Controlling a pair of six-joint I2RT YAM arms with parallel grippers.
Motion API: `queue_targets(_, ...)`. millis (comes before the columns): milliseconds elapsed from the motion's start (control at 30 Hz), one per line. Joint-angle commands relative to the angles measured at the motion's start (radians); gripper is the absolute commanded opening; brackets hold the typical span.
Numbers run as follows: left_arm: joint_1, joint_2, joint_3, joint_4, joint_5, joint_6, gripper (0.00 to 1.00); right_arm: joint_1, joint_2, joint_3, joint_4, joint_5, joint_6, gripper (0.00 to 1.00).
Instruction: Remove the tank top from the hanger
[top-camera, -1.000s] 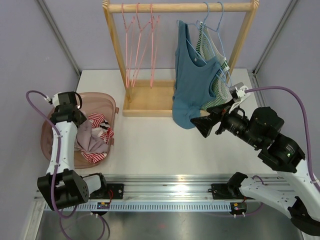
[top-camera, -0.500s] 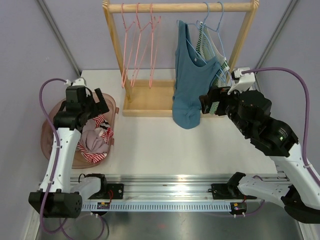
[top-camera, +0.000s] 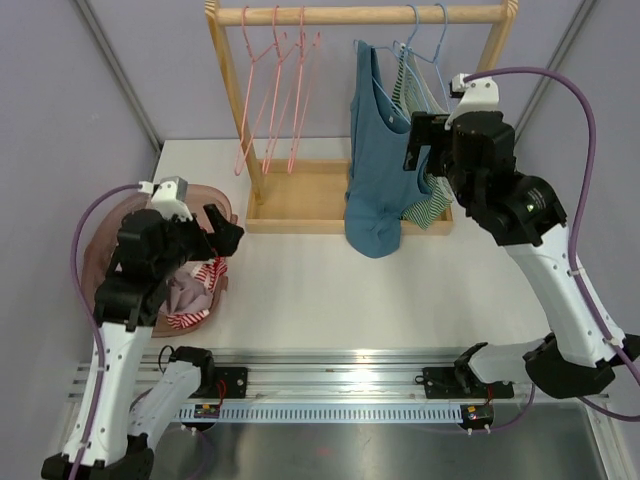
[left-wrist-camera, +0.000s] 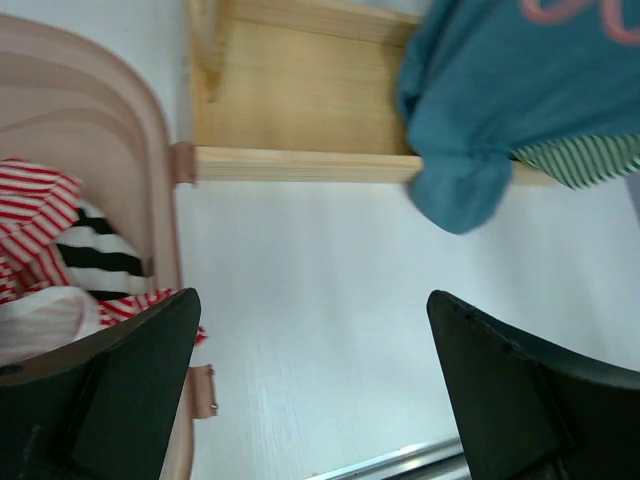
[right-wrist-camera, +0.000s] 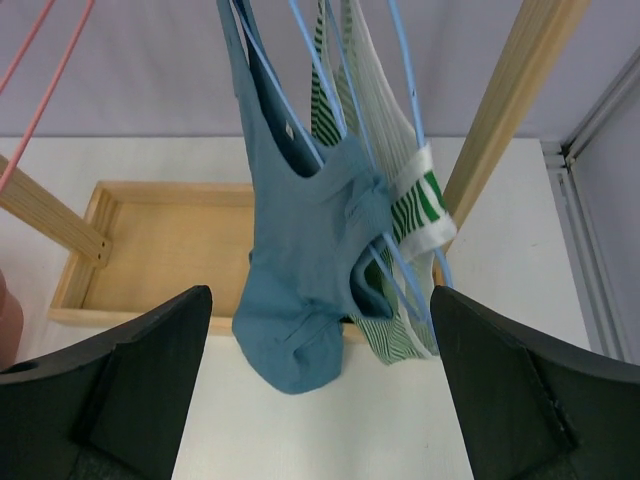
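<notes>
Next, my right gripper reaches toward the rack's bar (top-camera: 360, 15) and closes on the hanger's slanting arm where it shows bare. The blue tank top's hanger hangs outward of my right gripper.
A blue tank top (top-camera: 372, 150) hangs on a light blue hanger (top-camera: 411, 35) on the wooden rack's rail (top-camera: 360, 15); its hem droops over the rack's base tray. It also shows in the right wrist view (right-wrist-camera: 300, 250) and the left wrist view (left-wrist-camera: 480, 90). A green-striped tank top (top-camera: 432, 203) hangs just behind it on a second blue hanger. My right gripper (top-camera: 426, 155) is open and empty, raised beside the two tops at their right. My left gripper (top-camera: 218, 236) is open and empty, above the table by the basket's right rim.
Three empty pink hangers (top-camera: 275, 90) hang at the rail's left. A pink basket (top-camera: 92, 262) at the left holds red-striped and pale clothes (top-camera: 192, 292). The rack's wooden base tray (top-camera: 295, 200) and posts stand at the back. Metal frame posts flank the table.
My right arm has lifted and swung up from the table to the hanging tops. My left arm has risen out of the basket and moved right.
</notes>
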Motion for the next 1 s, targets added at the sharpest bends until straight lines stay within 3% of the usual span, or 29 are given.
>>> queue_targets(0,-0.064,-0.118,-0.076,0.092,0.158,0.004,0.99,-0.034,0.057,0.129,-0.010,-0.067,-0.073,0.98)
queue_targets(200,-0.180,-0.130,-0.185,0.070,0.086,0.036,0.99,-0.135,0.224,0.339,-0.042,-0.190,-0.141,0.83)
queue_targets(300,-0.237,-0.143,-0.234,0.100,0.019,0.038,0.99,-0.172,0.303,0.431,-0.054,-0.249,-0.194,0.80)
queue_targets(433,-0.255,-0.153,-0.264,0.112,0.017,0.033,0.99,-0.202,0.399,0.597,-0.117,-0.313,-0.214,0.66)
queue_targets(700,-0.255,-0.176,-0.277,0.123,0.033,0.036,0.99,-0.273,0.548,0.709,-0.136,-0.420,-0.233,0.60)
queue_targets(833,-0.255,-0.172,-0.281,0.129,0.040,0.038,0.99,-0.276,0.594,0.758,-0.153,-0.524,-0.217,0.46)
queue_targets(967,-0.255,-0.149,-0.277,0.123,0.046,0.039,0.99,-0.278,0.567,0.686,-0.085,-0.537,-0.197,0.36)
